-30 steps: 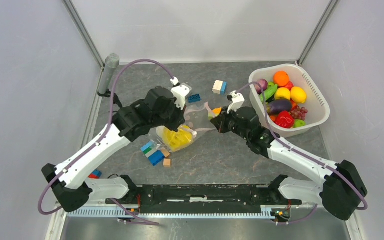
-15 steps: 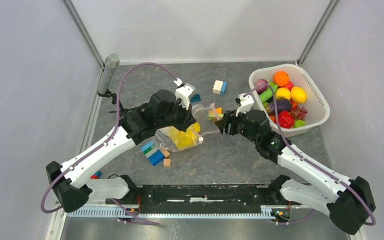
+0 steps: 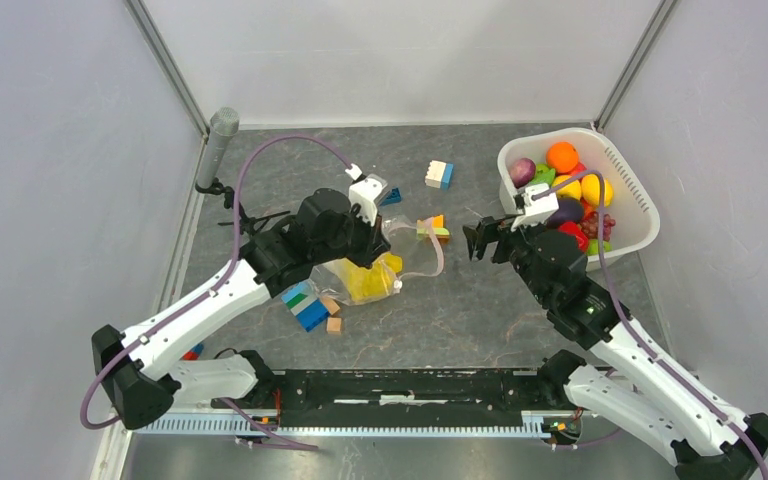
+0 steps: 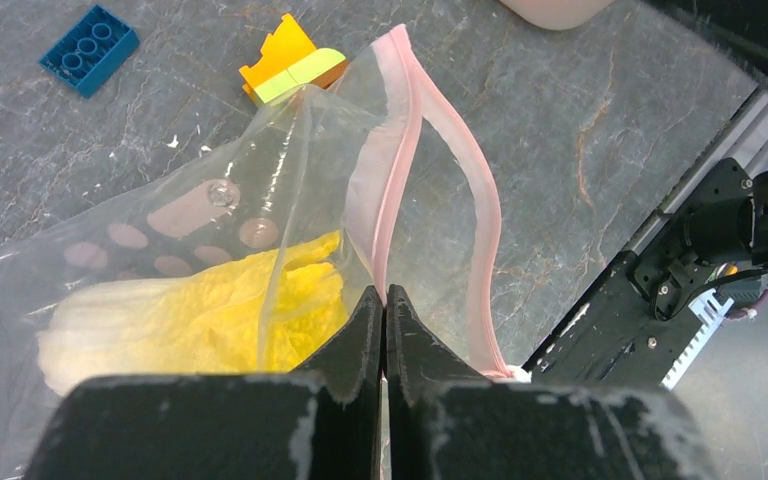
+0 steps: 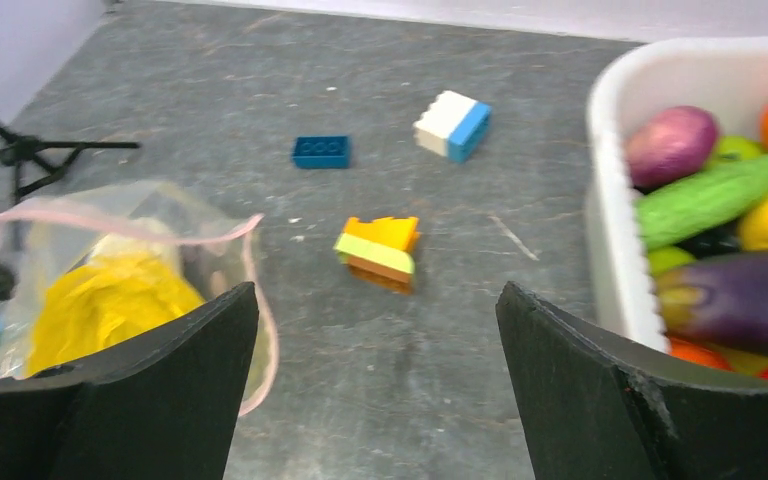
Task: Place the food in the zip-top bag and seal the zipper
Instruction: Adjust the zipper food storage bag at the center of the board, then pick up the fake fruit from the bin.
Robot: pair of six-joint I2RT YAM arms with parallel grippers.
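Observation:
Next, my right gripper swings away from the bag's open top over the basket's near end, then down onto the red bell pepper (image 3: pixel 573 235), since the bag stands open.
The zip-top bag (image 3: pixel 368 278) lies on the table in front of my left arm, a yellow food piece (image 4: pixel 190 325) inside it. Its mouth stands open, and the pink zipper (image 4: pixel 400 150) curves in a loop. My left gripper (image 4: pixel 385 300) is shut on the near zipper edge; from above, my left gripper (image 3: pixel 378 252) sits over the bag's top. My right gripper (image 5: pixel 377 287) is open and empty, hovering right of the bag, between it and the basket; from above, my right gripper (image 3: pixel 482 240) points left. More food (image 3: pixel 565 185) fills the white basket (image 3: pixel 632 205).
Building blocks lie about: a white and blue one (image 3: pixel 439 174), a blue one (image 3: pixel 390 196), an orange and green one (image 5: pixel 380 248) just beyond the bag's mouth, and a cluster (image 3: pixel 308 306) near the bag's left end. A grey cylinder (image 3: pixel 222 130) stands at the back left.
My right gripper has opened wide and drawn back to the right, away from the bag's mouth and toward the basket. The left gripper stays shut on the zipper edge and has shifted slightly.

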